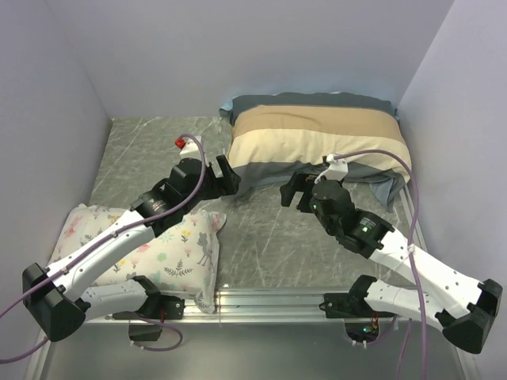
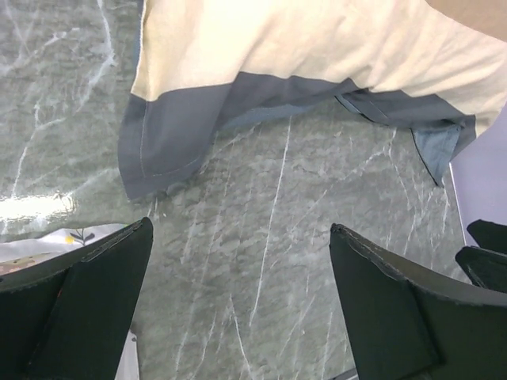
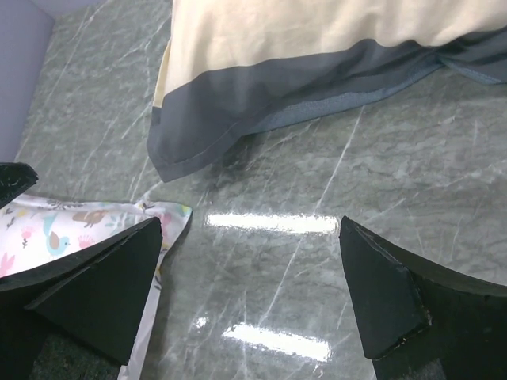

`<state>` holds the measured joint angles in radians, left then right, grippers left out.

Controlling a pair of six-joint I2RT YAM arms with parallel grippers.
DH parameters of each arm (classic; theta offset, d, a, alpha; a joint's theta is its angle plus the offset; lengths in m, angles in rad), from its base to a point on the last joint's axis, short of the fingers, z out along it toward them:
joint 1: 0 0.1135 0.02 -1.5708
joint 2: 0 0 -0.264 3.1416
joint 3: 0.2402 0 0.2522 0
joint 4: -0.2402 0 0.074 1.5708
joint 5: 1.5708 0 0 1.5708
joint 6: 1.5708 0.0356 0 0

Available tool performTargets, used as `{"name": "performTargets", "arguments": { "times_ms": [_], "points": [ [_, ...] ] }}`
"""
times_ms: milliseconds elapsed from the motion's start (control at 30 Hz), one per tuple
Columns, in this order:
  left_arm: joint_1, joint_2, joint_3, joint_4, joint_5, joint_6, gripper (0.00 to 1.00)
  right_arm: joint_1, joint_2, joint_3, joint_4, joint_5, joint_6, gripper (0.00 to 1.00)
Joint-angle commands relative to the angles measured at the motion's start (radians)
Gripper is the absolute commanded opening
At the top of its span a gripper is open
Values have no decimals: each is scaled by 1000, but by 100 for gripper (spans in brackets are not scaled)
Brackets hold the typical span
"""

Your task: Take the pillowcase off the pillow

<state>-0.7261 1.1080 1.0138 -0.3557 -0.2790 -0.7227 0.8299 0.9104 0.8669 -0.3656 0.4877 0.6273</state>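
The right gripper goes outward and down onto the near edge of the cream band (image 1: 307, 161) (image 3: 342, 47) next, just beyond the blue hem, since its fingers stand over bare table.
The pillowcase (image 1: 317, 134), slate-blue with tan and cream bands, lies plump at the back right of the table; the white pillow inside it is hidden. Its blue hem shows in the left wrist view (image 2: 174, 134) and the right wrist view (image 3: 238, 99). My left gripper (image 1: 224, 176) is open and empty, just right of the case's near-left corner, above bare table (image 2: 238, 261). My right gripper (image 1: 291, 190) is open and empty, just in front of the case's near edge, above bare table (image 3: 253, 277).
A white printed pillow (image 1: 158, 245) with flowers and deer lies at the front left under the left arm; its corner shows in the right wrist view (image 3: 150, 218). Purple walls close in the left, back and right. A metal rail (image 1: 269, 299) runs along the near edge.
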Motion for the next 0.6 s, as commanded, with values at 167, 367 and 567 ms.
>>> {"name": "performTargets", "arguments": {
  "times_ms": [167,367,567],
  "points": [
    [1,125,113,41,-89,-55,99,-188,163,96,146,-192,-64,100],
    [62,347,221,144,-86,-75,99,-425,439,270,131,-219,-55,100],
    [131,591,373,179,-60,38,99,-627,593,337,166,-348,6,100]
  ]
}}
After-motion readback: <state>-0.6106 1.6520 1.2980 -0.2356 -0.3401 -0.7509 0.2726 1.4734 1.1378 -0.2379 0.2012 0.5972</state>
